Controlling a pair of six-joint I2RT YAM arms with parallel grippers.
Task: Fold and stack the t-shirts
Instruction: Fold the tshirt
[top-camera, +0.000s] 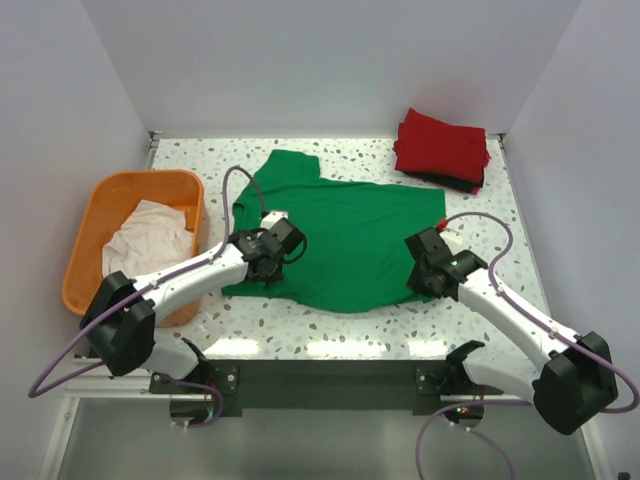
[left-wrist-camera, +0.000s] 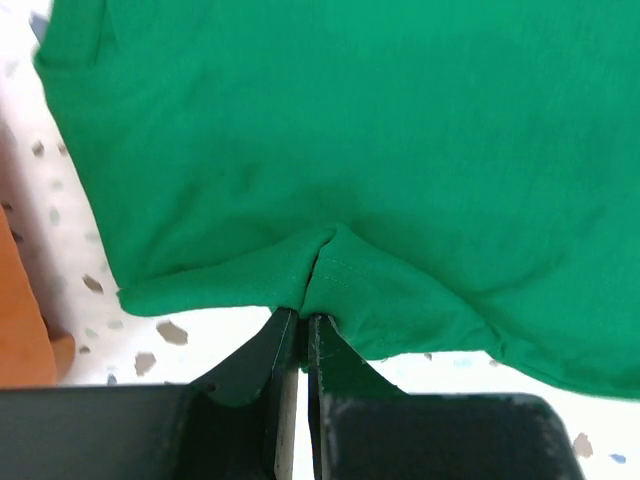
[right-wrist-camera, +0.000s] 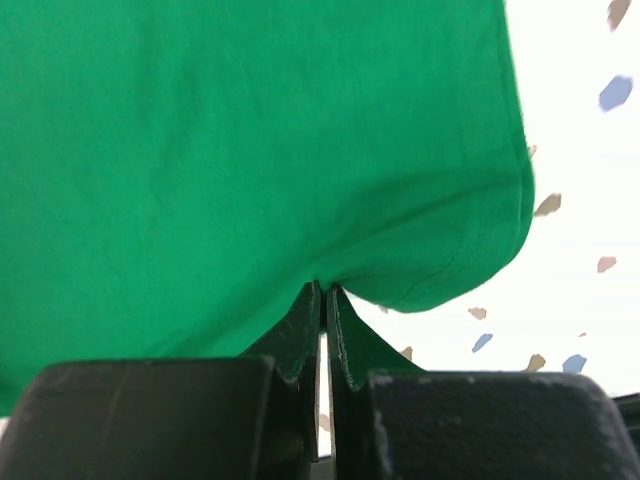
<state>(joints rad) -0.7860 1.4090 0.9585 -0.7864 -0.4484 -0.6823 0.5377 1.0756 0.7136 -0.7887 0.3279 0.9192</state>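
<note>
My left gripper is pinching the near sleeve and should next carry it outward over the near part of the green t-shirt (top-camera: 345, 235), because the t-shirt's body is still spread flat.
A bright green t-shirt (top-camera: 345, 235) lies spread flat across the middle of the table. My left gripper (top-camera: 285, 250) is at its left near part, shut on a pinch of the near sleeve (left-wrist-camera: 325, 265), which puckers into the closed jaws of that gripper (left-wrist-camera: 302, 315). My right gripper (top-camera: 420, 265) is at the shirt's right near corner. It is shut (right-wrist-camera: 325, 288) on the cloth's edge, with the rounded green corner (right-wrist-camera: 470, 260) just to the right of it. A folded red t-shirt (top-camera: 442, 145) rests on a black one (top-camera: 462, 183) at the back right. An off-white t-shirt (top-camera: 150, 240) lies crumpled in the basket.
An orange plastic basket (top-camera: 140, 180) stands at the left edge of the speckled table (top-camera: 320, 320), close to my left arm. White walls enclose the back and both sides. The basket's orange wall (left-wrist-camera: 20, 330) shows at the left of the left wrist view.
</note>
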